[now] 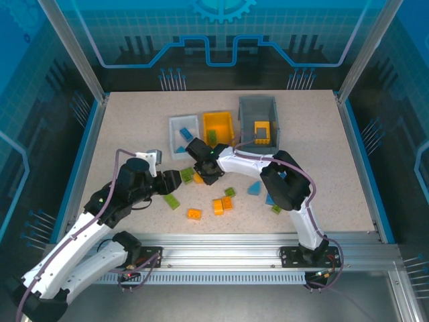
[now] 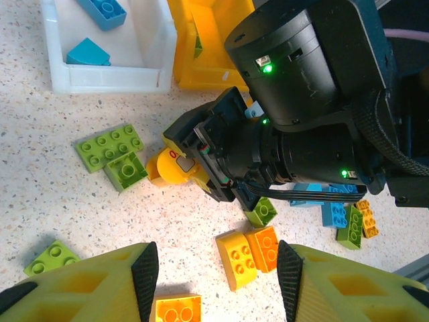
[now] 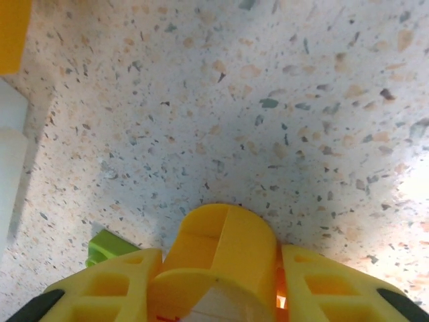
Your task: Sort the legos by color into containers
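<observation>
My right gripper should rise from the table, move outward over the grey bin [image 1: 258, 117] and let go of the lego there, because that bin already holds a yellow brick.
My right gripper [image 3: 221, 272] is shut on a yellow rounded lego [image 3: 228, 235], low over the table; in the left wrist view this lego [image 2: 166, 168] sits at that gripper's tip. My left gripper [image 2: 216, 268] is open, hovering above a yellow and orange brick pair [image 2: 249, 253]. The white bin [image 1: 182, 137] holds blue bricks [image 2: 100, 10], the orange-yellow bin [image 1: 218, 127] a green one [image 1: 211, 137], the grey bin [image 1: 258, 117] a yellow one [image 1: 261, 131]. From above, the right gripper [image 1: 199, 174] and left gripper [image 1: 175, 182] are close together.
Loose legos lie near the front: green bricks [image 2: 110, 153], a green one [image 1: 172, 201], orange ones, blue ones [image 1: 254, 188] and a small green one [image 1: 276, 208]. The right arm [image 2: 315, 114] crosses just beyond my left fingers. A green brick [image 3: 107, 247] lies beside the right gripper.
</observation>
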